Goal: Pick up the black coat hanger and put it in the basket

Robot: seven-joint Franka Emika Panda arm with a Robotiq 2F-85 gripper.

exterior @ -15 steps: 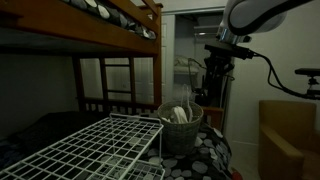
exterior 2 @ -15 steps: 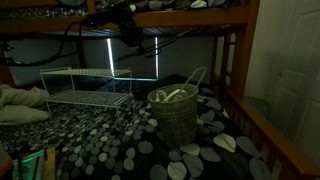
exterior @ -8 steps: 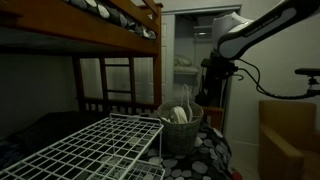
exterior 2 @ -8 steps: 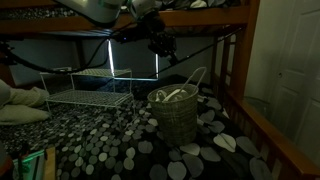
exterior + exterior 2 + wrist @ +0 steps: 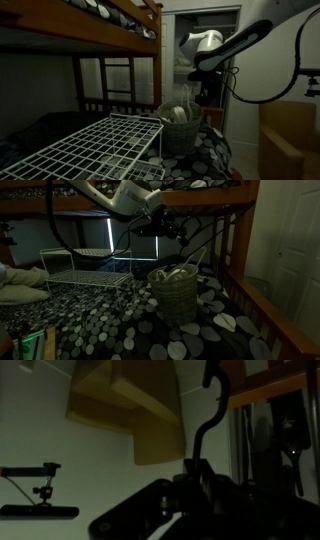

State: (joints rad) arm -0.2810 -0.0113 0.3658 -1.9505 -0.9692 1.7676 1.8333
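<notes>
I will shift my gripper toward the white wire rack and lower over the basket's open top, because the black coat hanger is held above the basket's rim.
The round grey basket stands on the pebble-patterned bedding, and it also shows in an exterior view with several pale items poking out of its top. My gripper hangs well above the basket's rim, and off to its right in exterior view 1. In the wrist view the gripper is shut on the black coat hanger, whose thin dark hook rises from between the jaws. The rest of the hanger is lost in the dark.
A white wire grid rack stands beside the basket and shows in both exterior views. The wooden bunk frame runs overhead and a wooden rail runs along the bed's edge. A tan armchair stands nearby.
The arm has swung across with the hanger. The gripper has moved lower and closer to the basket, but is not yet over it.
</notes>
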